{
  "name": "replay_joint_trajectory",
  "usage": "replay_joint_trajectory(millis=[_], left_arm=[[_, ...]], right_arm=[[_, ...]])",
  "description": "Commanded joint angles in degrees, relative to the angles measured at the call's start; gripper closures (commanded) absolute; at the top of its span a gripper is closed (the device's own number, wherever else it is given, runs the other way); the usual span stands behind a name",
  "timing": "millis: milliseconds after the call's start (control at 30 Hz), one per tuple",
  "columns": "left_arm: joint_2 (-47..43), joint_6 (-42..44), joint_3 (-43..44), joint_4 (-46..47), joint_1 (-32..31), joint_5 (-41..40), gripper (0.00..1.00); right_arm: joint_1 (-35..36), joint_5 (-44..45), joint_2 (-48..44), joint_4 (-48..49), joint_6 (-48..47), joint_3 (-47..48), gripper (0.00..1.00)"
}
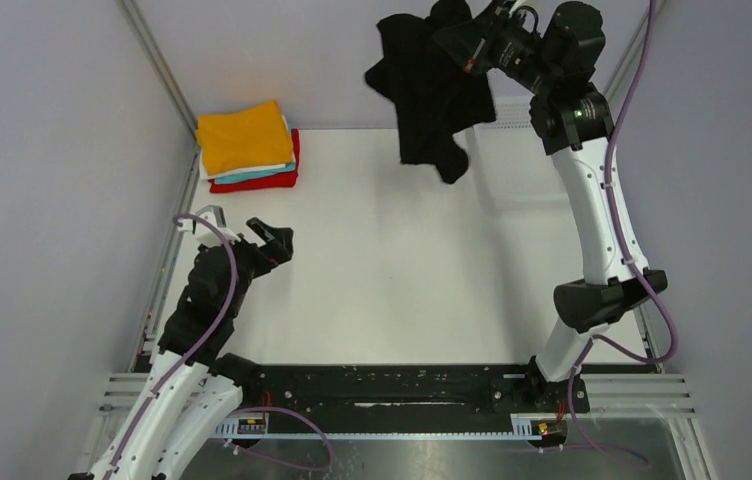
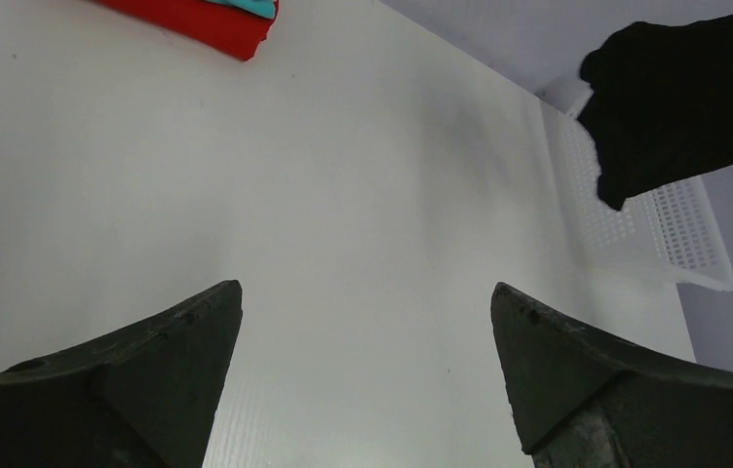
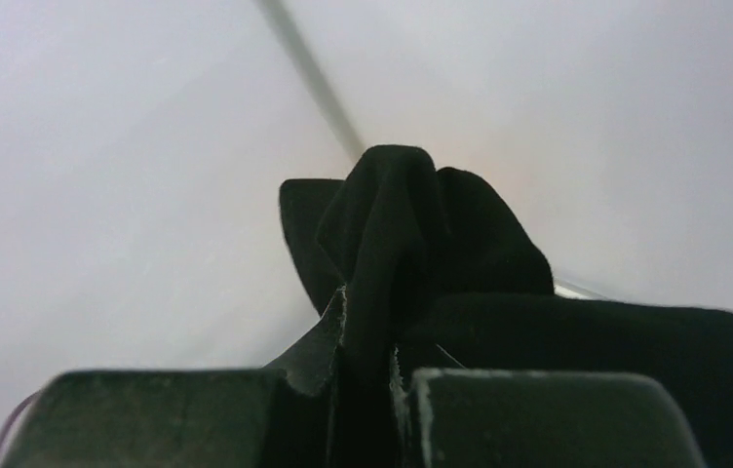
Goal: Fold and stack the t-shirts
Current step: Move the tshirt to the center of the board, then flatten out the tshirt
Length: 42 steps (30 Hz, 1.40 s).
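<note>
Next, my right gripper swings down and back to release the black t-shirt (image 1: 430, 85) on the bare tabletop, since that clear space lies below it, nearer my base.
The black t-shirt (image 1: 430, 85) hangs bunched in the air at the far right, above the table. My right gripper (image 1: 462, 38) is shut on its top fold; in the right wrist view the black cloth (image 3: 397, 224) is pinched between the two fingers at the gripper (image 3: 367, 366). A stack of folded t-shirts sits at the far left corner, orange (image 1: 244, 136) on top, then white, teal and red (image 1: 270, 181). My left gripper (image 1: 274, 236) hovers low over the table's left side, open and holding nothing (image 2: 366, 292). The hanging black shirt (image 2: 684, 97) shows at the upper right of the left wrist view.
A white mesh basket (image 1: 522, 150) stands at the far right of the table behind the hanging shirt, also visible in the left wrist view as the basket (image 2: 670, 234). Grey walls enclose the table on three sides. A metal frame post (image 1: 157, 65) rises at the back left.
</note>
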Motion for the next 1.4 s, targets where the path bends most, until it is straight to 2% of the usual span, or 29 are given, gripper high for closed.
replay_joint_trajectory(millis=[0, 67, 167, 200, 300, 333, 433, 500, 533, 567, 600, 633, 667, 700, 867, 967, 1067, 1200, 1367], left_arm=[[-1.2, -1.6, 3.6, -0.7, 0.1, 0.3, 0.01], [-1.3, -2.8, 4.9, -2.9, 0.1, -0.6, 0.01], [-1.8, -5.0, 7.0, -7.5, 0.1, -4.3, 0.01], [-2.0, -5.9, 7.4, -8.9, 0.2, -5.5, 0.01], [-2.8, -7.8, 7.4, -10.7, 0.1, -6.9, 0.01], [-2.8, -8.1, 7.2, -11.0, 0.1, -6.6, 0.01], [-1.4, -9.3, 6.9, -12.3, 0.2, -4.8, 0.01], [1.1, -9.7, 6.9, -13.2, 0.1, -2.4, 0.01], [2.4, -9.7, 7.1, -13.6, 0.1, -0.6, 0.01], [3.9, -9.6, 7.1, -14.1, 0.1, 1.3, 0.01], [5.2, -9.4, 7.0, -14.5, 0.1, 3.8, 0.01], [6.6, -8.8, 6.7, -14.5, 0.1, 6.5, 0.01], [7.8, -8.4, 6.1, -14.6, 0.1, 9.3, 0.01], [8.7, -8.1, 5.2, -14.6, 0.1, 11.9, 0.01], [11.2, -10.6, -1.0, -15.5, -0.1, 19.8, 0.01], [11.3, -12.1, -2.8, -19.6, -0.5, 18.7, 0.01], [12.0, -14.3, -4.7, -23.2, -0.7, 13.5, 0.01], [18.3, -15.8, -6.0, -23.2, -0.8, 12.1, 0.01], [27.2, -16.6, -7.3, -16.9, -2.5, 14.3, 0.01]], right_arm=[[5.0, -7.4, -3.6, -0.2, -1.3, 0.4, 1.0], [7.0, -9.7, -4.3, 0.5, -0.9, -1.5, 1.0], [7.8, -9.1, -6.9, 3.8, 1.4, -10.6, 1.0], [7.9, -8.2, -8.7, 5.2, 1.6, -15.4, 1.0], [7.8, -3.6, -17.5, 15.1, 1.7, -38.2, 0.99], [7.7, -0.7, -20.3, 16.8, 0.9, -46.3, 0.92], [7.7, 15.3, -27.6, 18.3, -0.2, -67.9, 0.77], [6.7, 23.1, -30.4, 16.8, -0.5, -77.7, 0.66], [5.6, 25.3, -31.2, 15.2, -0.5, -80.9, 0.57], [4.4, 27.0, -31.7, 12.7, -0.6, -83.2, 0.37], [2.8, 29.0, -32.2, 9.5, -0.8, -84.3, 0.2], [1.8, 31.4, -32.8, 6.1, -0.9, -84.6, 0.1], [1.5, 34.1, -33.5, 2.6, -1.7, -84.6, 0.03], [1.5, 36.8, -34.4, -0.2, -2.6, -84.5, 0.01], [1.4, 41.4, -43.2, -5.6, -2.8, -87.4, 0.01], [1.5, 38.7, -48.6, -5.2, -3.1, -90.1, 0.01], [1.5, 32.4, -51.8, -2.8, -4.1, -91.6, 0.0], [3.2, 25.4, -50.3, 0.8, -4.9, -91.3, 0.01], [8.4, 24.9, -43.3, 0.6, -4.8, -87.9, 0.01]])
